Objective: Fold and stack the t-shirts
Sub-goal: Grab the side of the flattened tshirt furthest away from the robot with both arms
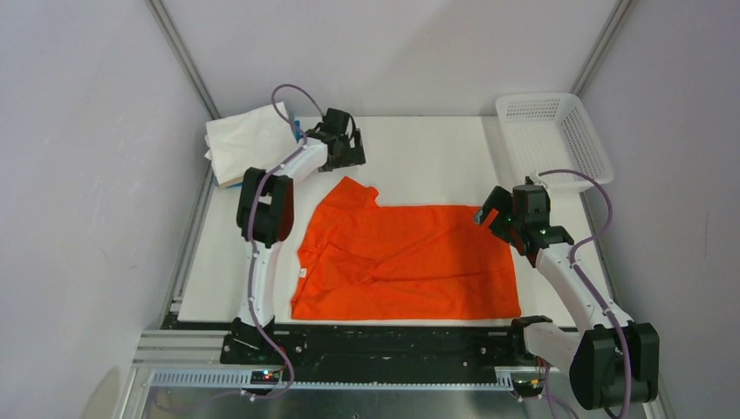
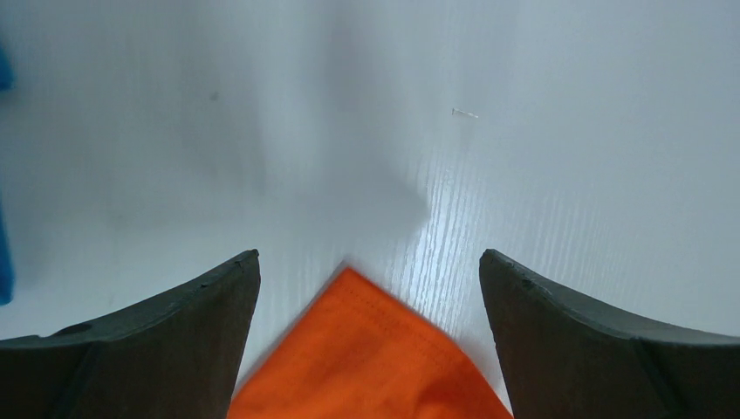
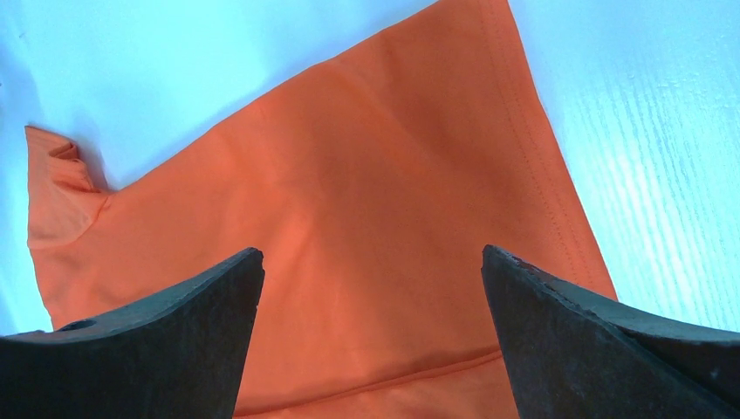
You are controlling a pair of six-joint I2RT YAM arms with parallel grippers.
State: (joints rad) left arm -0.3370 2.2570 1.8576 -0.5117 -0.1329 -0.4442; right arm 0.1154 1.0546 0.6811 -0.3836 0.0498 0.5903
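Observation:
Next, my left gripper moves down and back onto the far sleeve's tip (image 1: 347, 183) (image 2: 353, 295) and closes, since that orange point lies below and back from its open fingers.
A bright orange t-shirt (image 1: 406, 262) lies spread on the white table (image 1: 436, 157), partly folded and wrinkled. Its far sleeve (image 1: 353, 188) points toward my left gripper (image 1: 347, 157). That gripper is open and hovers just beyond the sleeve tip (image 2: 366, 349), which shows between the fingers of the left gripper (image 2: 369, 262). My right gripper (image 1: 487, 215) is open above the shirt's far right corner. In the right wrist view the shirt (image 3: 349, 201) fills the space under the gripper (image 3: 371, 257). The pile of folded shirts (image 1: 249, 144), white on top, sits at the far left.
A white plastic mesh basket (image 1: 558, 140) stands at the far right corner. A blue edge of the pile (image 1: 298, 131) shows beside the left arm and also at the left wrist view's left edge (image 2: 4, 262). Metal frame rails border the table.

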